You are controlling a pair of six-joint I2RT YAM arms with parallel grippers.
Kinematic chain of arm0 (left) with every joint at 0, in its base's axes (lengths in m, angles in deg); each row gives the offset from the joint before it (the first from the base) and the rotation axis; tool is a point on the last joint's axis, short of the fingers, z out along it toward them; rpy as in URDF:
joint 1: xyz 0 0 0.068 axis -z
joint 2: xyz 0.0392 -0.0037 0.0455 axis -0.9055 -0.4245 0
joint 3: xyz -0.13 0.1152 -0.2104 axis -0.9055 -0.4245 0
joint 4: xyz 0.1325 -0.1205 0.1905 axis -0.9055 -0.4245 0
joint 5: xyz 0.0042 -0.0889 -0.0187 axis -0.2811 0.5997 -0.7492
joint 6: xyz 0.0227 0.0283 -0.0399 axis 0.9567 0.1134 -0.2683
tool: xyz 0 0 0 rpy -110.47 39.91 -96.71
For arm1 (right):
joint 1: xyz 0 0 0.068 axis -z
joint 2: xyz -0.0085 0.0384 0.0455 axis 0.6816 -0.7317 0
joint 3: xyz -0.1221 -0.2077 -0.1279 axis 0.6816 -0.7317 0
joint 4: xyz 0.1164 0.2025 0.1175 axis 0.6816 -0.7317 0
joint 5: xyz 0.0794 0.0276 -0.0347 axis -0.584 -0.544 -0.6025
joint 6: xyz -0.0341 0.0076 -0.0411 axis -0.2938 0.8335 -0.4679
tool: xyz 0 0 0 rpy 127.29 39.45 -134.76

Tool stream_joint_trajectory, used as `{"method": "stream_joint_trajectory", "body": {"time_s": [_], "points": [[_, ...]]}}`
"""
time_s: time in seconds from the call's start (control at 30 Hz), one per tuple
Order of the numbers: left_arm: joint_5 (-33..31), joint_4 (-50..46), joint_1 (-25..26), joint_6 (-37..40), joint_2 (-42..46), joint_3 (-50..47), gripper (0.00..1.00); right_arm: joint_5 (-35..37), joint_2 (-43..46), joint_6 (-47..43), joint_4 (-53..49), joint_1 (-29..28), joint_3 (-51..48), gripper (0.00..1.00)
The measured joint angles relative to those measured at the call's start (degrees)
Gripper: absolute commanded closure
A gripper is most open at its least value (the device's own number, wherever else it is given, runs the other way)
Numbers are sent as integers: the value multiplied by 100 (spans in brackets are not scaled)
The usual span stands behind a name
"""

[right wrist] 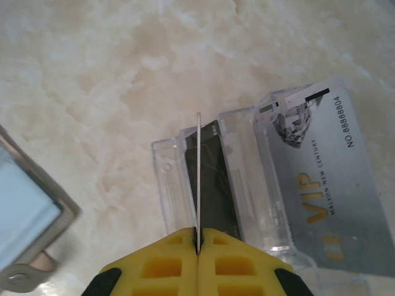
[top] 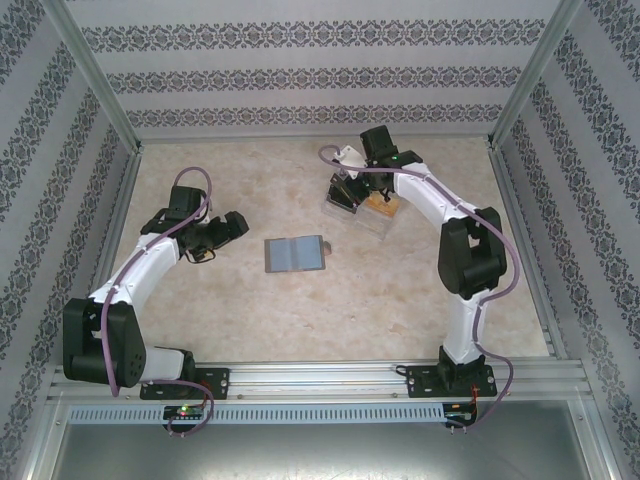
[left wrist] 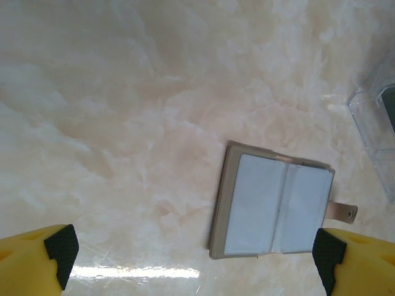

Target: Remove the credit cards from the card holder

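Note:
The thin credit card needs to get into the dark card's tray slot. My right gripper will turn and go down first, then let go of the credit card.
The card holder (top: 295, 253) lies open and flat in the middle of the table, two pale panels inside a grey border (left wrist: 274, 209), with a tab on its right. My left gripper (top: 235, 225) hangs just to its left, open with nothing between the fingers (left wrist: 194, 259). At the back, my right gripper (top: 350, 190) is shut on a thin credit card (right wrist: 199, 179), seen edge-on and held upright over the clear tray (right wrist: 166, 179). A dark card (right wrist: 216, 185) stands in the tray. A silver VIP card (right wrist: 321, 179) lies beside it, and a gold card (top: 381, 205) rests at the tray.
The clear plastic tray (top: 372, 217) sits at the back right of the holder, and its corner shows in the left wrist view (left wrist: 373, 117). Patterned walls and metal frame posts (top: 100, 75) close in the marble table. The holder's corner (right wrist: 24, 209) lies left of the right gripper.

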Motion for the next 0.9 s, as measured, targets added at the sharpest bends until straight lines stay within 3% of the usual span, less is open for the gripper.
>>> {"method": "stream_joint_trajectory", "body": {"time_s": [0.5,0.73,0.9], "points": [[131,-101,0,114,-90,50,1,205,-354,-931,-181,0,278,99],[155,-127,0,111,-98,116,1,240,-496,-1084,-190,-11,352,93],[157,-140,0,114,-98,116,1,269,-608,-1152,-240,-50,426,83]]}}
